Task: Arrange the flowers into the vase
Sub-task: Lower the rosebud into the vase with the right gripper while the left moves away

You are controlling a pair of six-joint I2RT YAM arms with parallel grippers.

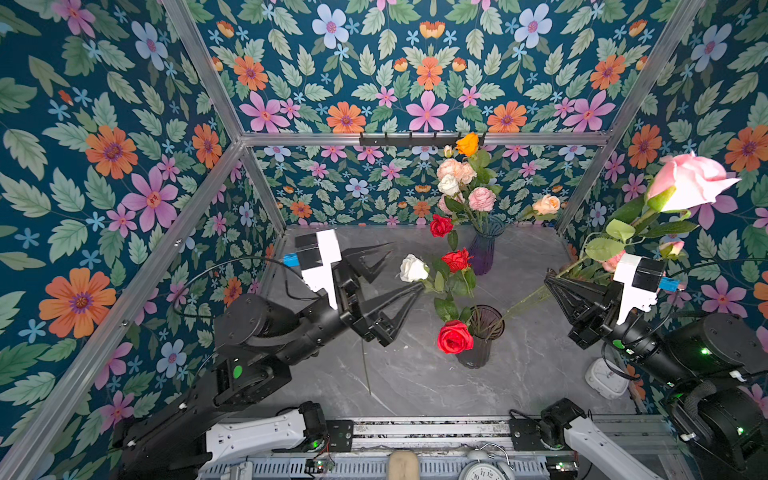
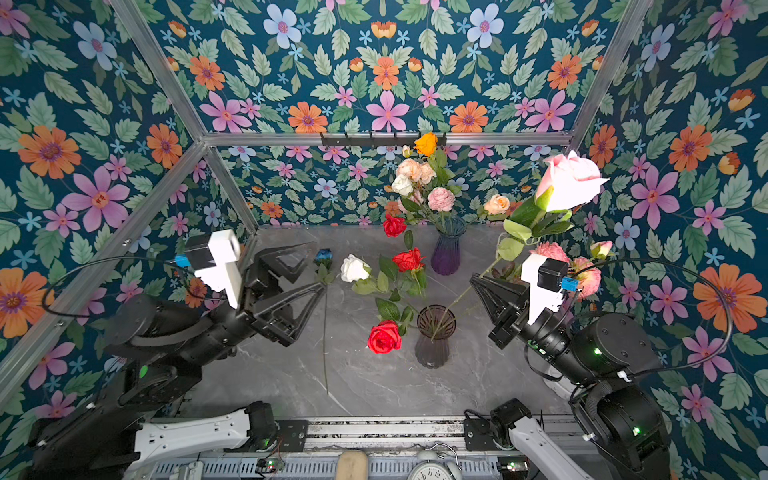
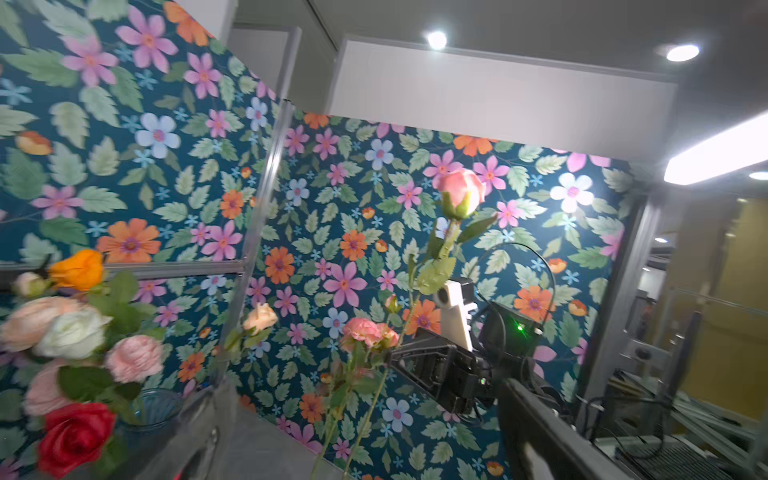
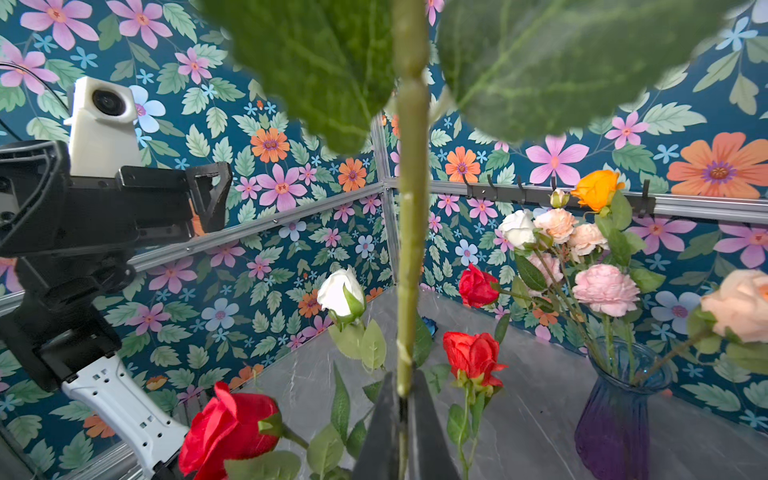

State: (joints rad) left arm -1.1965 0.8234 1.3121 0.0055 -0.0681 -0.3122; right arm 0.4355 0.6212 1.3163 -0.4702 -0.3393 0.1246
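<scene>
The pink rose on the green stem is still high above, so my right gripper will next go down toward the opening of the smoky dark vase [image 2: 436,321] and let go of the stem.
My right gripper [image 1: 550,280] [image 4: 402,395] is shut on the green stem [image 4: 411,232] of a tall pink rose [image 1: 690,180] [image 2: 569,183]. The stem slants down toward the mouth of the smoky dark vase [image 1: 478,338], which holds red roses [image 1: 455,336] and a white rose [image 1: 413,268]. My left gripper [image 1: 405,266] [image 2: 320,266] hangs open and empty above the table, beside the white rose. At the back, a blue-purple vase [image 1: 484,249] [image 4: 615,419] holds several blooms, topped by an orange one [image 1: 467,144]. A blue flower [image 2: 323,255] lies on the table.
Pink peony-like blooms [image 2: 588,278] sit behind my right gripper. A small white box-like object [image 1: 606,378] lies on the table at the right, under the right arm. A black hook rail [image 1: 419,139] runs along the back wall. Aluminium posts [image 1: 266,187] frame the cell.
</scene>
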